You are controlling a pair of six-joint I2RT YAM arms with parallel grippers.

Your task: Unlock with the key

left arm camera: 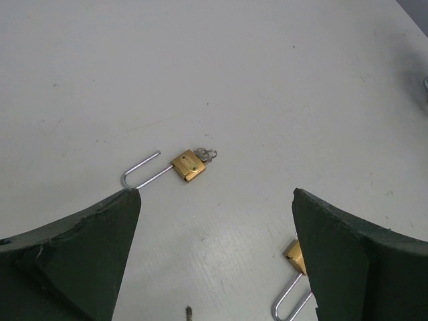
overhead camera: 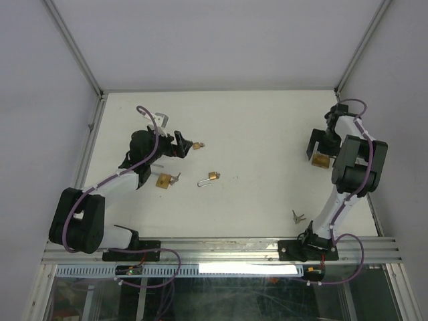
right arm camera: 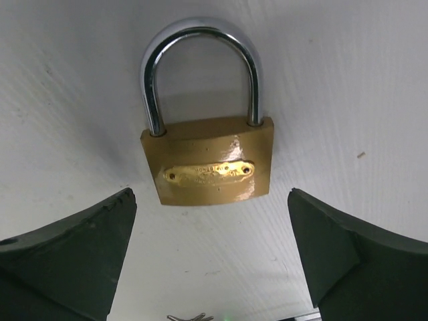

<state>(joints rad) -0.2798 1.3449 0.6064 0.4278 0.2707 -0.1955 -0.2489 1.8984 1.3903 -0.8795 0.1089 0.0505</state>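
The padlock lies below my right gripper, between its open fingers, so I should move the gripper down and close its fingers on the short sides of the large padlock's brass body (overhead camera: pixel 321 160) (right arm camera: pixel 211 164).
A large brass padlock (right arm camera: pixel 207 167) with its chrome shackle closed lies flat on the white table at the right (overhead camera: pixel 321 161). My right gripper (right arm camera: pixel 211 194) hovers over it (overhead camera: pixel 319 152), open, one fingertip on each side of the body's lower edge and touching nothing. A loose bunch of keys (overhead camera: pixel 296 216) lies near the right arm's base and shows at the bottom edge of the right wrist view (right arm camera: pixel 190 317). My left gripper (left arm camera: pixel 215 192) is open and empty over bare table (overhead camera: pixel 184 146). Beyond it lies a small brass padlock (left arm camera: pixel 188 165) with an open long shackle and a key in it.
Another small padlock (left arm camera: pixel 294 257) lies half hidden by the left gripper's right finger (left arm camera: pixel 354 261). In the top view small padlocks (overhead camera: pixel 164 180) lie at centre (overhead camera: pixel 212 176), by the left forearm and just off the left gripper's tip (overhead camera: pixel 198 144). Aluminium frame rails (overhead camera: pixel 87 154) edge the table.
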